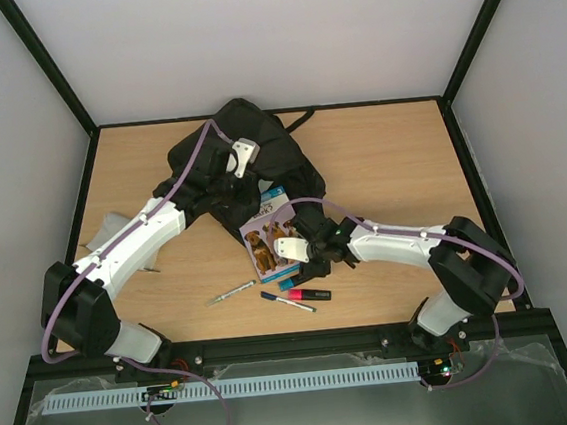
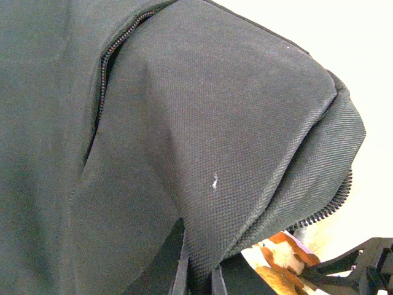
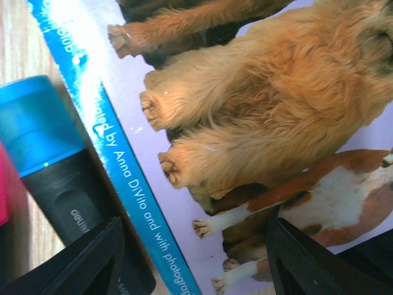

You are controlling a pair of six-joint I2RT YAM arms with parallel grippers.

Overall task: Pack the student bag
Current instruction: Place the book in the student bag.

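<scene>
Once the book is pushed in, my left gripper needs to pull the bag's fold over the book's blue end and let go. The end still sticks out of the bag (image 1: 257, 145), by the markers, below my left gripper in the top view.
The student bag (image 1: 257, 145), a large black backpack, lies at the back middle of the table and fills the left wrist view (image 2: 202, 110). My left gripper (image 1: 232, 177) is shut on a fold of the bag's fabric next to the open zip; the pinch shows in the left wrist view (image 2: 199, 276). A book with dogs on its cover (image 1: 269, 242) lies partly inside the bag's opening. My right gripper (image 1: 303, 254) is open just above the book (image 3: 245, 123), with its fingers (image 3: 80, 258) astride the book's lower edge.
A blue highlighter (image 3: 43, 141) lies beside the book's blue strip. A pink highlighter (image 1: 307, 295), a white pen (image 1: 287, 303) with a dark blue cap and a silver pen (image 1: 233, 293) lie near the front. A light-grey item (image 1: 104, 230) lies partly under the left arm.
</scene>
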